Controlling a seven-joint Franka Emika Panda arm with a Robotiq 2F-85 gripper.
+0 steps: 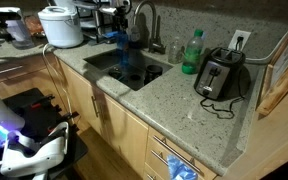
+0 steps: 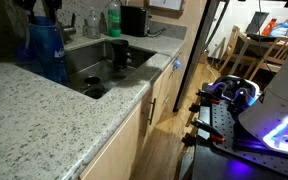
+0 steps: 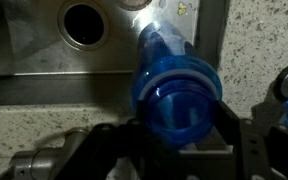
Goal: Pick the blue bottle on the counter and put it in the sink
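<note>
The robot's gripper will move toward the drain (image 3: 85,25) next and then lower the blue bottle a little.
My gripper (image 3: 180,128) is shut on the blue bottle (image 3: 172,80), a finger on each side of its body. In the wrist view the bottle's wide end faces the camera and its far end points at the dark sink (image 3: 44,50) with its round drain. In both exterior views the bottle (image 1: 120,48) (image 2: 44,50) hangs upright from the gripper (image 1: 119,18) (image 2: 39,10) at the sink's (image 1: 134,70) (image 2: 99,70) edge by the faucet (image 1: 147,20). The granite counter (image 1: 179,100) (image 2: 34,120) surrounds the basin.
A white cooker (image 1: 61,26) stands on the counter beside the sink. A green bottle (image 1: 192,50) (image 2: 114,18) and a black toaster (image 1: 222,72) stand on the other side. A dark cylinder (image 2: 117,52) sits inside the basin. A table and chairs (image 2: 254,45) stand across the room.
</note>
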